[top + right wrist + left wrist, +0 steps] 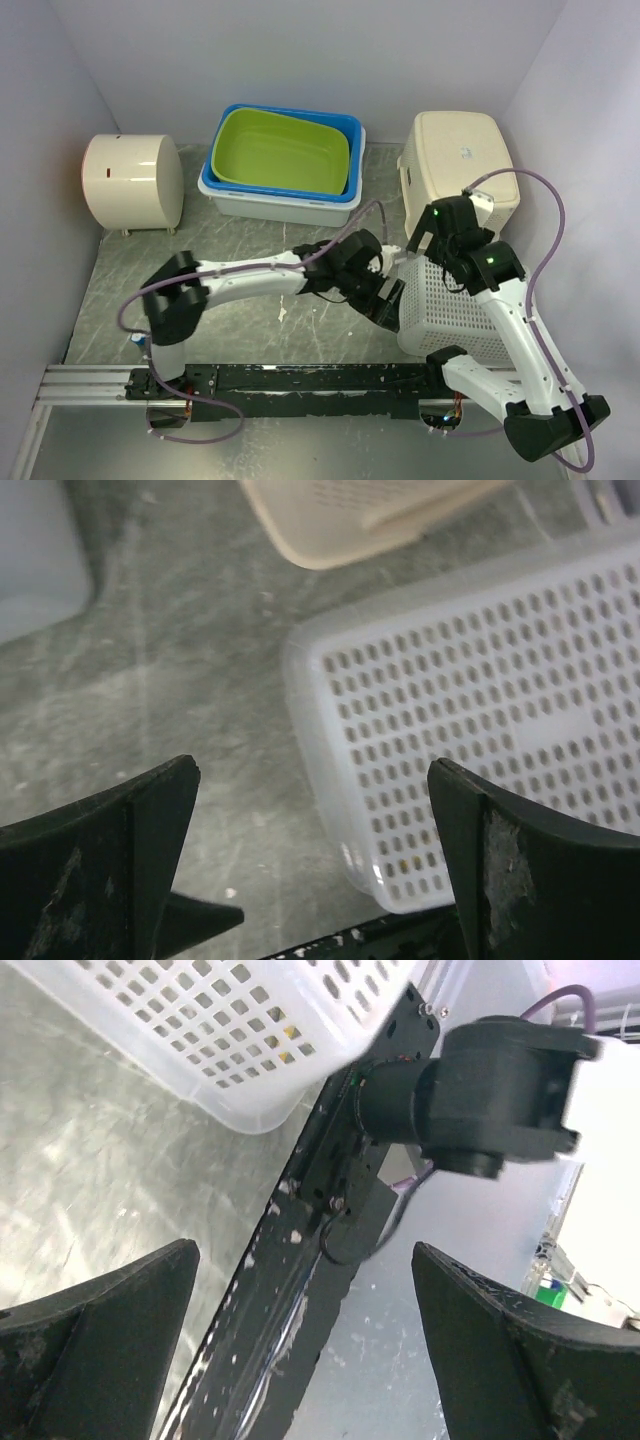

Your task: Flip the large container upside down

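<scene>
My left gripper rises outward, away from the basket (455, 310), and closes on the green tub's rim (216, 163) nearest the white cylinder box next, since that tub's opening faces up.
The large container is a white perforated basket (455, 310) at the near right of the table, lying with a broad perforated face turned up. It shows in the left wrist view (230, 1020) and the right wrist view (480, 710). My left gripper (385, 298) is open and empty just left of the basket's left side, not touching it; in its own view (305, 1360) nothing lies between the fingers. My right gripper (422, 250) is open and empty above the basket's far left corner; its own view (310, 870) looks down on that corner.
A beige upside-down bin (460, 165) stands right behind the basket and shows in the right wrist view (370, 515). A blue tub holding a green tub (283, 150) is at the back middle. A white cylinder box (130, 183) is back left. The black rail (320, 378) runs along the near edge.
</scene>
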